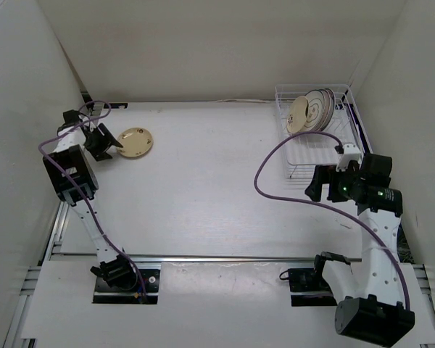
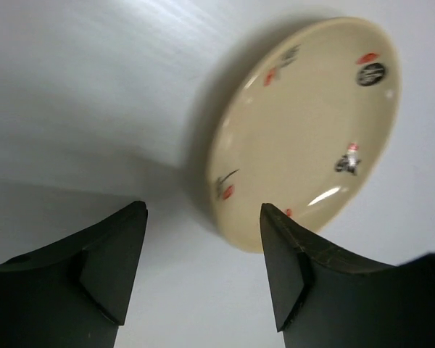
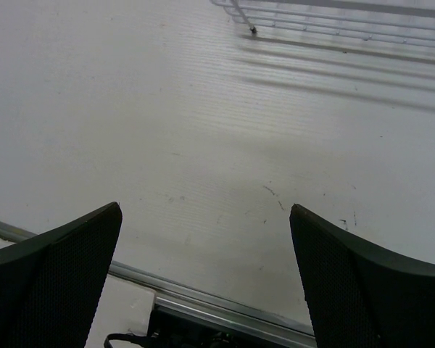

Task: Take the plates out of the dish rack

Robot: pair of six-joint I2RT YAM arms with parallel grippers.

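Note:
My right gripper reaches outward over the rack (image 1: 348, 116) next and lowers onto the plate's upper rim (image 1: 305, 106). Outward of it the tan plate leans uncovered before the white ones.
A small tan plate (image 1: 135, 142) with small red and dark marks lies flat on the table at the far left; it also shows in the left wrist view (image 2: 304, 130). My left gripper (image 1: 110, 145) is open and empty just left of it, the plate's near rim beside the right fingertip (image 2: 286, 246) and apart from it. The white wire dish rack (image 1: 348, 116) stands at the far right and holds a tan plate (image 1: 299, 114) leaning in front of white plates with dark rings (image 1: 321, 107). My right gripper (image 1: 315, 190) is open and empty above the table, in front of the rack.
White walls enclose the table on three sides. A metal rail (image 1: 239, 257) runs across the near edge and shows in the right wrist view (image 3: 225, 312). The rack's near wire edge (image 3: 333, 18) lies at the top of that view. A purple cable (image 1: 275, 156) loops beside the right arm.

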